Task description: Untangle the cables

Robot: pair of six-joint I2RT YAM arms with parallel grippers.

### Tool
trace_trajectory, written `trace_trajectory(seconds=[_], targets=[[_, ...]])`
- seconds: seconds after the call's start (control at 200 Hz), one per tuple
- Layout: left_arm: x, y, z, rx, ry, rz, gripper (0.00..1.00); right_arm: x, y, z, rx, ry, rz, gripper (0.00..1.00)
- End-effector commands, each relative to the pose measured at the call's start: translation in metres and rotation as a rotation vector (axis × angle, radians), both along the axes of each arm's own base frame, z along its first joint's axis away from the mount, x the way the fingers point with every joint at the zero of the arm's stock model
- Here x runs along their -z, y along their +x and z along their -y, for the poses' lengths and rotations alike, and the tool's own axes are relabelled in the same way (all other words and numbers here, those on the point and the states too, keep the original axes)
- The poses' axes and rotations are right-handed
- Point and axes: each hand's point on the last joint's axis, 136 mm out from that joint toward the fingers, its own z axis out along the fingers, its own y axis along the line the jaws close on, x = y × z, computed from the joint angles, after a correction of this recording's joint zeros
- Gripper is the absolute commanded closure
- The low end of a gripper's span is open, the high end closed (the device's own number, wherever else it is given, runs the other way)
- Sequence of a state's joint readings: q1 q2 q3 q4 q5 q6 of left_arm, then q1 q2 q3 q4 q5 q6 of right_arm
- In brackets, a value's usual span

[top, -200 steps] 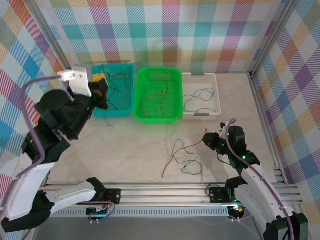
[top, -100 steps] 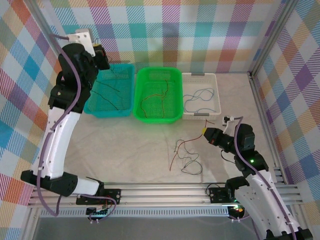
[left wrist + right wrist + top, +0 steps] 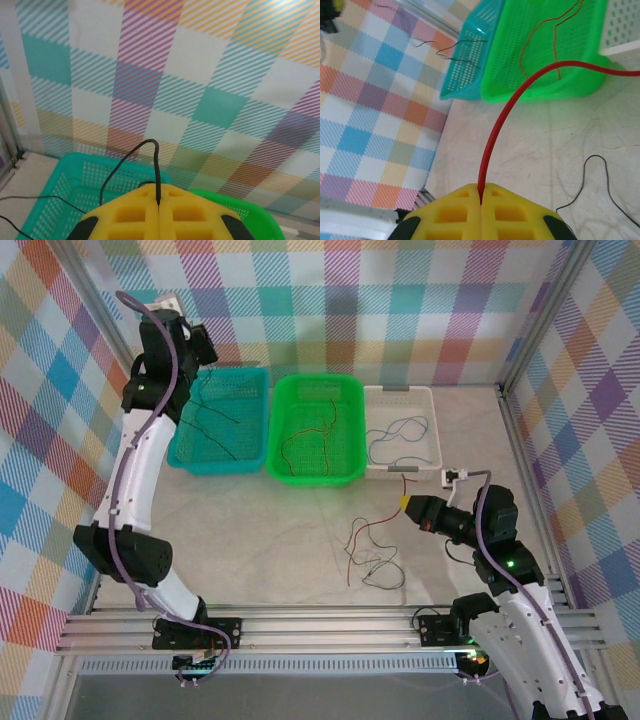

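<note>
The rest of the black cable already trails in the teal basket, so my left gripper should next lower and tilt down over the basket's bottom to release the black cable.
My left gripper is raised high over the back left of the teal basket and is shut on a black cable. That cable loops up from the closed jaws and trails down into the basket. My right gripper hovers over the table's right side, shut on a red cable. The red cable runs down and left to the table. There it lies tangled with a thin dark cable.
The green basket holds a brownish orange cable. The white basket holds a blue cable. All three baskets stand in a row at the back. Aluminium rails run along the near edge, with checkered walls around.
The left arm swung down and back from higher up over the teal basket to above its back left corner, carrying the black cable. The right gripper shifted left and up with the red cable.
</note>
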State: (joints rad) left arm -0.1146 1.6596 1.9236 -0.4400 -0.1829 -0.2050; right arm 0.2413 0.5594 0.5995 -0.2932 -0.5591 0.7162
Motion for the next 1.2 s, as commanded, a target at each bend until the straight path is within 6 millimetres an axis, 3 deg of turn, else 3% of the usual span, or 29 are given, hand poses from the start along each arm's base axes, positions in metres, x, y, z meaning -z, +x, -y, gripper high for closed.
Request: trace_trajectory(seconds=[0.0,0.345,0.605,0.67,0.79,0.9,1.05,1.195], targets=[[0.027,0.016,-0.009,-0.016,-0.063,-0.024,1.0,-0.049,-0.012,-0.01,-0.105,0.045,0.155,1.0],[0.13,0.037,-0.015,-0.037,-0.112,-0.196,1.0,-0.145,-0.032,-0.023,-0.243,0.07,0.315,1.0],[0.193,0.033,-0.007,-0.028,-0.186,-0.318,1.0,-0.183,-0.01,-0.029,-0.235,0.05,0.334,1.0],[0.2,0.031,-0.003,-0.011,-0.206,-0.336,1.0,-0.19,0.0,-0.031,-0.222,0.041,0.338,1.0],[0.211,0.026,0.003,0.012,-0.234,-0.362,0.87,-0.201,0.019,-0.036,-0.199,0.03,0.354,1.0],[0.217,0.021,0.006,0.024,-0.243,-0.385,0.81,-0.207,0.039,-0.041,-0.176,0.004,0.357,1.0],[0.22,0.012,0.009,0.034,-0.267,-0.392,0.76,-0.211,0.069,-0.049,-0.135,-0.035,0.364,1.0],[0.21,0.001,0.008,0.026,-0.287,-0.385,0.59,-0.21,0.098,-0.058,-0.083,-0.092,0.369,1.0]])
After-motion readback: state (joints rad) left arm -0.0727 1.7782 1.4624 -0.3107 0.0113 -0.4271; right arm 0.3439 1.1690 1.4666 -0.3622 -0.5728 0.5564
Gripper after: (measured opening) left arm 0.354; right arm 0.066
